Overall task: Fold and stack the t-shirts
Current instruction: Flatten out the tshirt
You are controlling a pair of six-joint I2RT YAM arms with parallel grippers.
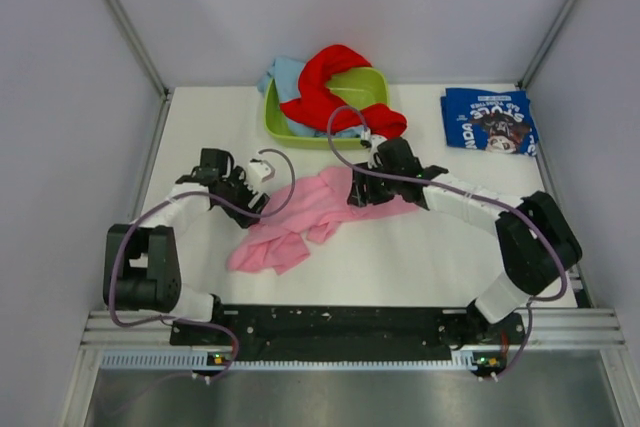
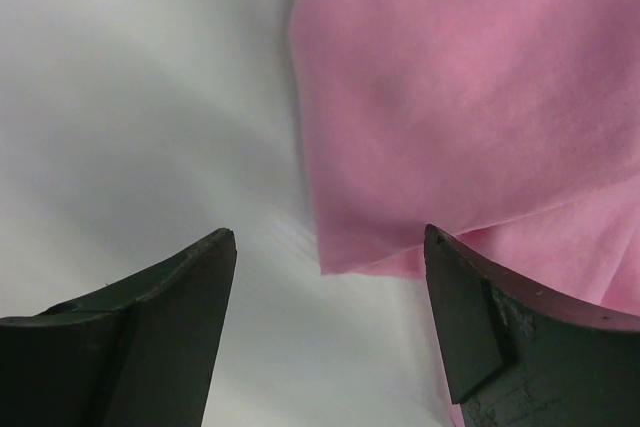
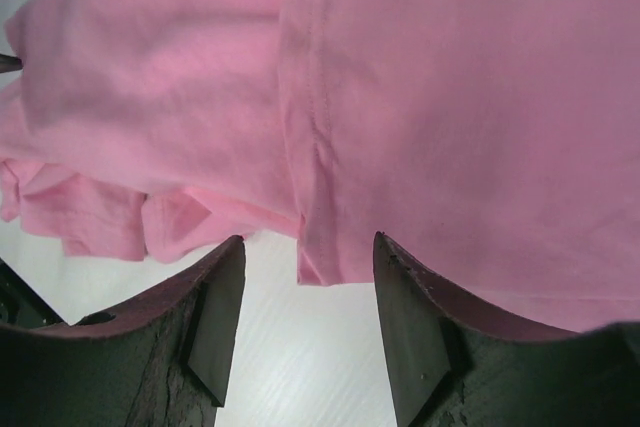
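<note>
The near tip of the t-shirt's hemmed fold [image 1: 352,214] [image 3: 317,265] lies below the right gripper, between its spread fingers, so the gripper needs to move down onto that tip next.
A crumpled pink t-shirt [image 1: 300,222] lies mid-table. My left gripper [image 1: 255,202] is open at its left edge; in the left wrist view the pink cloth [image 2: 470,97] has a corner between my spread fingertips [image 2: 215,257]. My right gripper [image 1: 360,190] is open at the shirt's near edge, right of its middle; in the right wrist view a hemmed fold of the pink shirt [image 3: 330,147] hangs between the fingertips [image 3: 400,267], not pinched. A folded navy t-shirt [image 1: 488,120] with print lies at the back right. A red t-shirt [image 1: 335,92] and a light blue one [image 1: 282,75] hang over the tub.
A lime green tub [image 1: 322,107] stands at the back centre. Grey walls with metal posts close in the table on the left, right and back. The arm bases and a black rail [image 1: 330,322] run along the near edge.
</note>
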